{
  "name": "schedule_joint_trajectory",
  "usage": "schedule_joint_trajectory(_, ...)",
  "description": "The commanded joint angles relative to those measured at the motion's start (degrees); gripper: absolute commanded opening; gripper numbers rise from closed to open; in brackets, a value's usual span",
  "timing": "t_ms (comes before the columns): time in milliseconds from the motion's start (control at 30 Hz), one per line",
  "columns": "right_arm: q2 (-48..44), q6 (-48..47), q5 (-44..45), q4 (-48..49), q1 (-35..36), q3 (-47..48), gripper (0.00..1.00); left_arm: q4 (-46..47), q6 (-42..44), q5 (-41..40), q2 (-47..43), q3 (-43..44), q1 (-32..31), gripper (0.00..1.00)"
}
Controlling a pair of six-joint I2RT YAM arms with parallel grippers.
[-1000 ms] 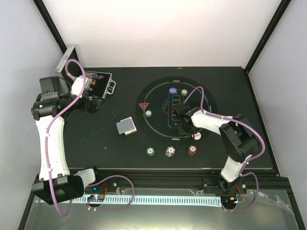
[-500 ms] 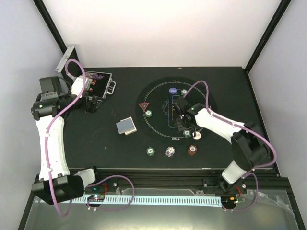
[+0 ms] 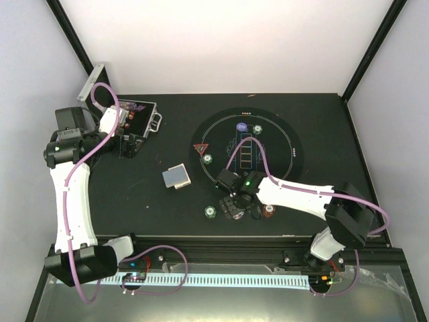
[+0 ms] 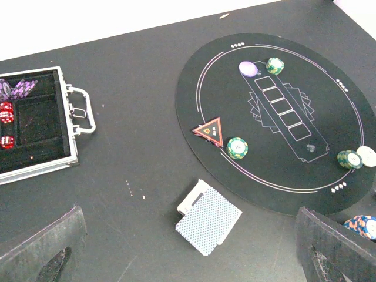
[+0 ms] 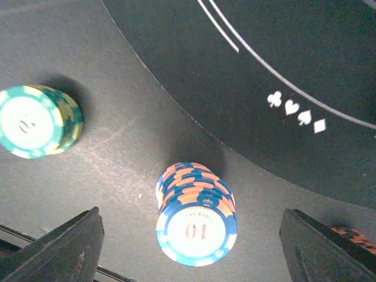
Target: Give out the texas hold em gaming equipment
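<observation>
The right gripper comes down around the blue-and-orange chip stack (image 3: pixel 238 215) (image 5: pixel 195 220) below it next and closes, since the open fingertips leave a gap on both sides.
A blue-and-orange chip stack (image 5: pixel 195 220) stands on the table just off the round mat (image 5: pixel 264 53). My right gripper (image 5: pixel 191 238) is open and straddles it, with a gap on both sides. From above, the right gripper (image 3: pixel 238 205) hides this stack. A green stack (image 5: pixel 38 120) stands to its left and a brown-red stack (image 3: pixel 269 210) to its right. The card deck (image 4: pixel 208 220), grey-blue backs up, lies left of the mat. My left gripper (image 4: pixel 188 252) hangs open high above it, empty, and shows beside the case as left gripper (image 3: pixel 127 146).
The open silver case (image 3: pixel 137 117) with chips and dice sits at the back left. On the mat (image 3: pixel 288 134) lie a red triangle marker (image 3: pixel 200 148), green chips (image 3: pixel 208 159), a purple-white chip (image 3: pixel 241 127) and a green stack (image 4: pixel 350 158) beside a white chip (image 4: pixel 367 155).
My right arm has swung from the mat's right side to the front edge, over the blue-and-orange stack, and its jaws have spread wider. The left arm has not moved.
</observation>
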Motion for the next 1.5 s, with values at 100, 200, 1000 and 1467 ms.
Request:
schedule_joint_trajectory(100,2.8,1.9,-1.9,2.2,0.9,-1.7,0.81,0.2,0.0,0.9,-0.2,1.7,0.4,0.99)
schedule_joint_trajectory(200,3.4,1.7,-1.0,2.4,0.9,-2.1,0.79,0.1,0.1,0.8,-0.5,1.8,0.3,0.99)
schedule_joint_trajectory(1000,4.8,1.4,0.8,3.1,0.8,-3.0,0.49,0.0,0.0,0.8,-0.7,1.8,0.3,0.99)
schedule_joint_trajectory(1467,3.9,1.1,1.1,1.1,0.8,-0.8,0.33,-0.1,0.0,1.2,-0.9,1.3,0.3,0.99)
